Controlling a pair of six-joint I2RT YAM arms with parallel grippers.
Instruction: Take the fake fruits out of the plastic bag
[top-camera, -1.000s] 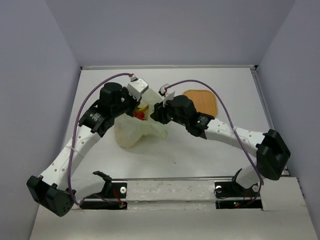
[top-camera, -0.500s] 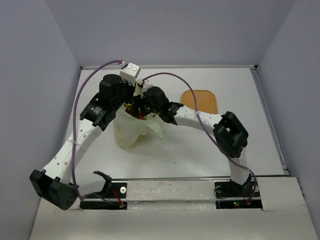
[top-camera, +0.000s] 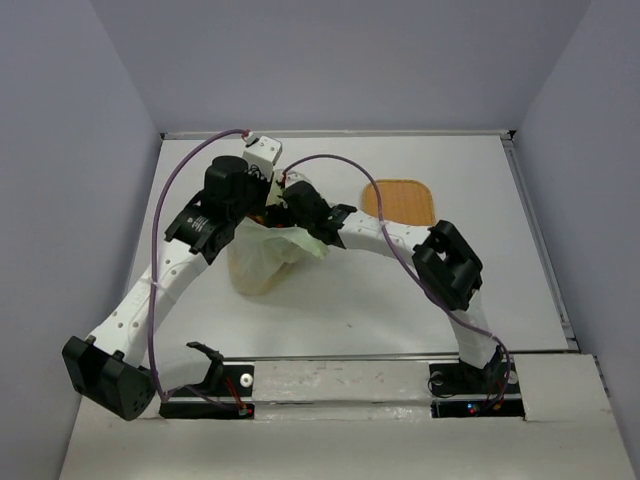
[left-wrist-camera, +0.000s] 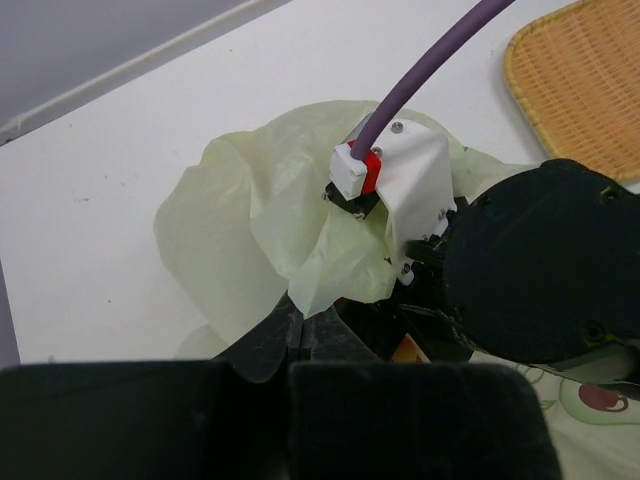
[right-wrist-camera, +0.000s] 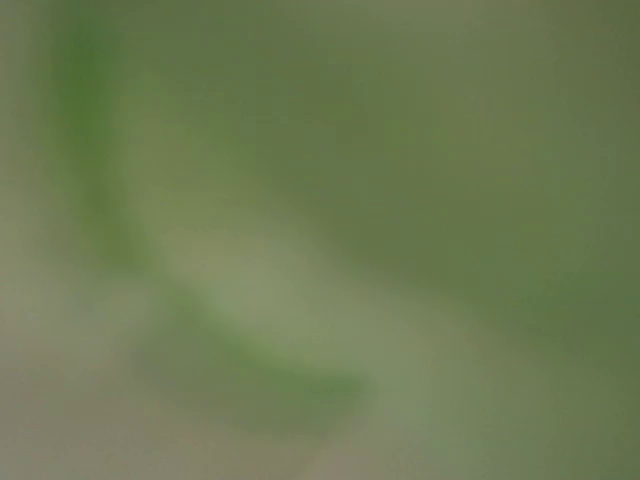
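Observation:
I will move my right gripper straight down inside the bag's opening next, then grab the strawberries, because my left gripper holds the bag's rim up.
The plastic bag, pale yellow-green and crinkled, stands bunched at the table's middle left. My left gripper is shut on a fold of the bag's rim and holds it up. My right gripper reaches from the right into the bag's mouth, and its fingers are hidden by the film. The right wrist view shows only a green blur of bag against the lens. The fake fruits are almost wholly hidden: just small orange-yellow and red bits show under the right wrist.
An orange woven mat lies flat to the right of the bag, also seen in the left wrist view. The right arm's elbow stands folded high between mat and base. Walls close the table's left, right and far edges.
My right arm swung left and folded at the elbow, pushing its gripper from beside the bag into the bag's mouth. The left gripper kept its hold and shifted slightly away.

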